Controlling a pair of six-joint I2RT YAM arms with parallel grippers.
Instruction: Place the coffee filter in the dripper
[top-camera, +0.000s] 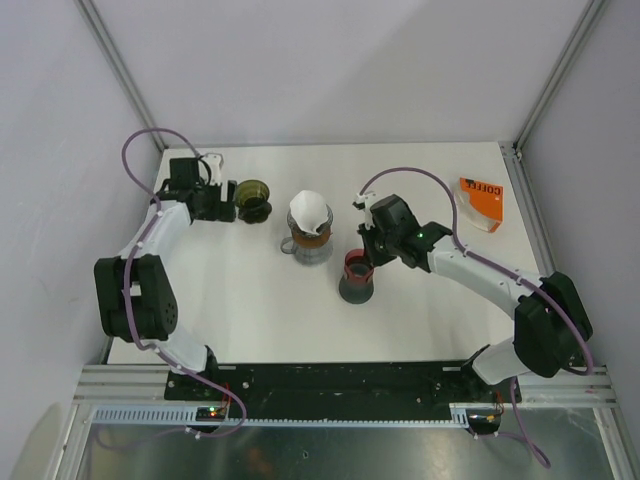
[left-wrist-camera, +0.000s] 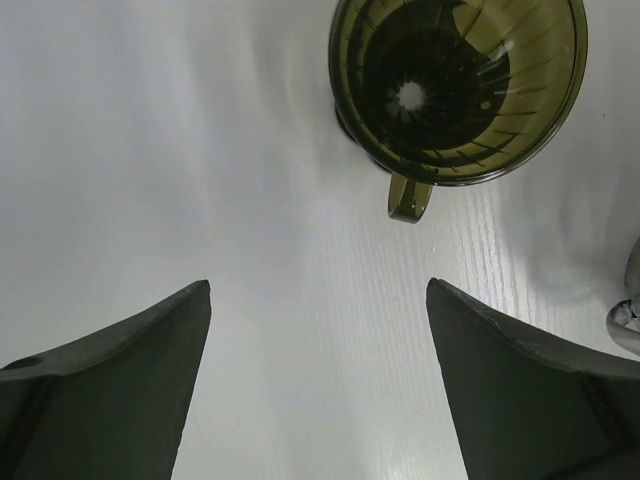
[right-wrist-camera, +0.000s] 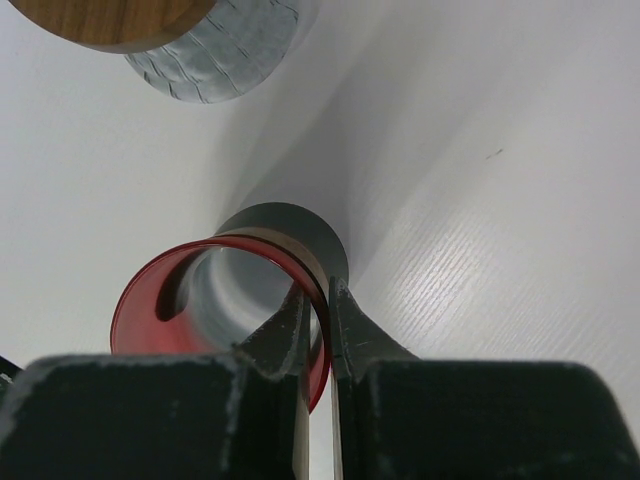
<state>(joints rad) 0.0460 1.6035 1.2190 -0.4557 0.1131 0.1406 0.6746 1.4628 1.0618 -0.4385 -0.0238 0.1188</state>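
Observation:
The dripper's small handle (left-wrist-camera: 408, 199) juts out toward my left gripper, so the gripper needs to lower its open fingers and bring them toward the dripper to close around it.
An olive-green see-through dripper (top-camera: 254, 198) with a small handle stands on the white table at the back left; the left wrist view shows it from above, empty (left-wrist-camera: 458, 90). A white paper coffee filter (top-camera: 310, 211) sits on top of a glass server (top-camera: 308, 245) at the middle. My left gripper (top-camera: 222, 200) is open and empty, just left of the dripper, with its fingers wide apart over bare table (left-wrist-camera: 318, 285). My right gripper (top-camera: 365, 255) is shut on the rim of a red-lined grey cup (top-camera: 357, 277), one finger inside and one outside (right-wrist-camera: 318, 290).
An orange coffee bag (top-camera: 482, 203) lies at the back right. The glass server with its wooden collar (right-wrist-camera: 110, 20) shows just beyond the cup (right-wrist-camera: 200, 300) in the right wrist view. Walls and frame posts enclose the table (top-camera: 420, 320) on three sides.

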